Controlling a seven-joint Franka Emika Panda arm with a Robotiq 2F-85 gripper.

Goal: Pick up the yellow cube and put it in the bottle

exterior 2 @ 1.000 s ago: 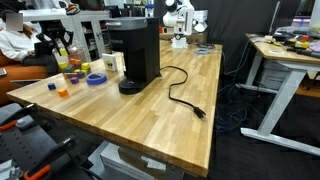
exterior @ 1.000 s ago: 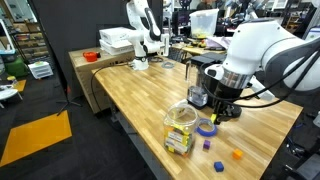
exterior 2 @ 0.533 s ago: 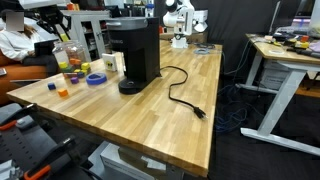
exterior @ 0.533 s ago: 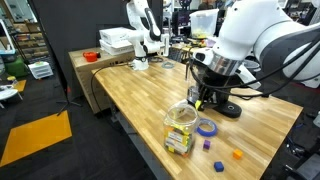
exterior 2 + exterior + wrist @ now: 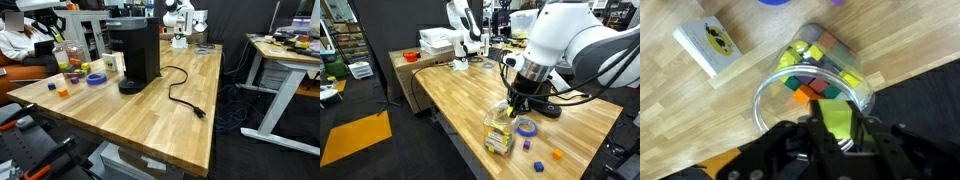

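My gripper should next lower the yellow cube slightly and move it toward the middle of the bottle's opening (image 5: 501, 109) (image 5: 808, 110).
My gripper (image 5: 837, 128) is shut on the yellow cube (image 5: 836, 118), a small yellow-green block between the two black fingers. In the wrist view it hangs right over the wide round mouth of the bottle (image 5: 768, 92), a squat clear jar with several coloured cubes inside. In an exterior view the gripper (image 5: 517, 104) is just above the jar (image 5: 501, 131) near the table's front edge. The jar also shows far off in the other exterior view (image 5: 68, 64), with the gripper above it mostly lost in clutter.
A blue tape roll (image 5: 527, 127) lies beside the jar. Purple (image 5: 527, 143), blue (image 5: 539, 165) and orange (image 5: 558, 154) cubes lie near the table corner. A black coffee maker (image 5: 135, 50) with a trailing cable (image 5: 185, 100) stands close behind. A small card box (image 5: 708, 45) lies near the jar.
The arm has swung from beside the coffee maker toward the jar and risen, so the gripper with the cube is now over the jar's mouth.
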